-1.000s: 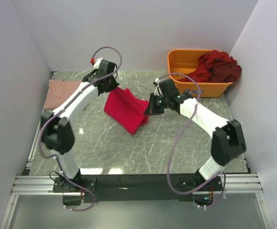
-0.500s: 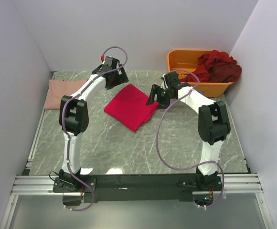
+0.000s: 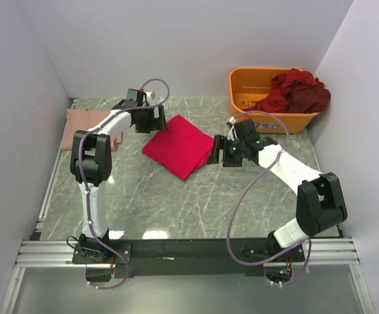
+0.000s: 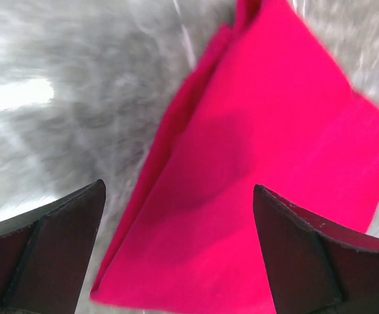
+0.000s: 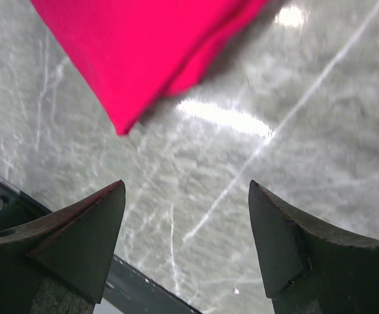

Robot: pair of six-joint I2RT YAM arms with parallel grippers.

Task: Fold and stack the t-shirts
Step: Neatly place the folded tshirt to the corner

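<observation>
My left gripper should go down with its open fingers on either side of the pinkish-red t-shirt's edge [image 3: 159, 134] [image 4: 151, 171] and then close. That edge faces the pale shirt and shows below my gripper, between the open fingers.
A bright pinkish-red t-shirt [image 3: 180, 146] lies folded flat on the marble table, also filling the left wrist view [image 4: 255, 170] and showing its corner in the right wrist view [image 5: 144, 46]. My left gripper [image 3: 160, 120] hovers open at its upper left corner, nothing between the fingers. My right gripper [image 3: 217, 150] stands open just off its right edge, over bare table. A pale dusty pink t-shirt [image 3: 85, 127] lies folded at the far left. Dark maroon t-shirts [image 3: 296, 91] are heaped in the orange bin.
The orange bin [image 3: 251, 88] stands at the back right corner. White walls close in the table on the left, back and right. The black base rail [image 3: 189, 250] runs along the near edge.
Both grippers let go of the pinkish-red t-shirt, which dropped flat on the table. The left gripper has come back down to its upper left corner; the right gripper has drawn back to its right edge.
</observation>
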